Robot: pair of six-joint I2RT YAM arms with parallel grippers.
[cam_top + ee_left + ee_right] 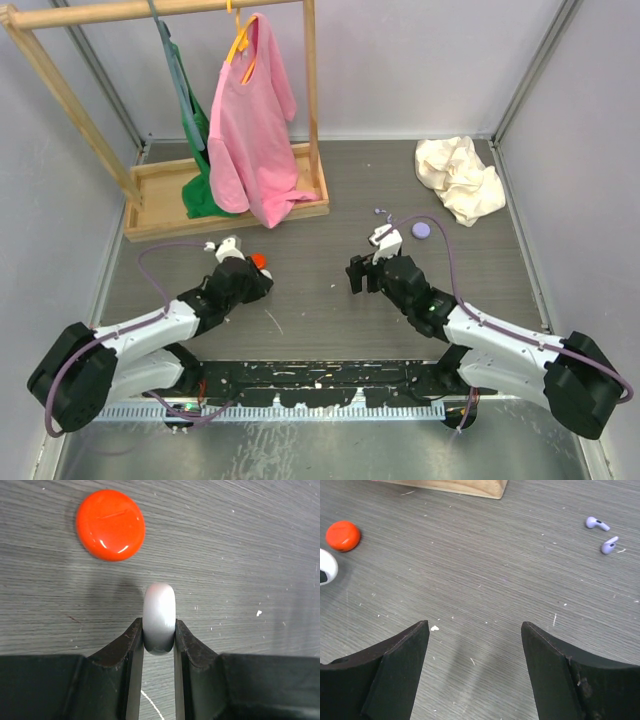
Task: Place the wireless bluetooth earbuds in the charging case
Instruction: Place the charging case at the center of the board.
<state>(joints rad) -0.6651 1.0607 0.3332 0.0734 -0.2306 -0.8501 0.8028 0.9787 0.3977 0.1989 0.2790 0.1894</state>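
Observation:
The table by the red case's near edge point(113, 584) is bare and clear below. My left gripper needs to lower the white case point(159, 611) onto that spot next and let go of it.
My left gripper point(159, 625) is shut on a white round charging case point(159, 611), held edge-on just above the table. A red round case point(110, 525) lies flat just beyond it, also seen in the top view as the red case point(259, 261) beside the left gripper point(262, 278). My right gripper point(475, 625) stands open over bare table, nothing between its fingers. Two lilac earbuds point(596, 523) point(609, 544) lie ahead and to its right. In the top view the right gripper point(356, 274) faces left, and a lilac round case point(421, 230) lies behind it.
A wooden clothes rack point(230, 205) with a pink shirt point(250, 120) and a green garment point(200, 150) stands at the back left. A crumpled cream cloth point(460, 178) lies at the back right. White specks point(435, 628) dot the grey table.

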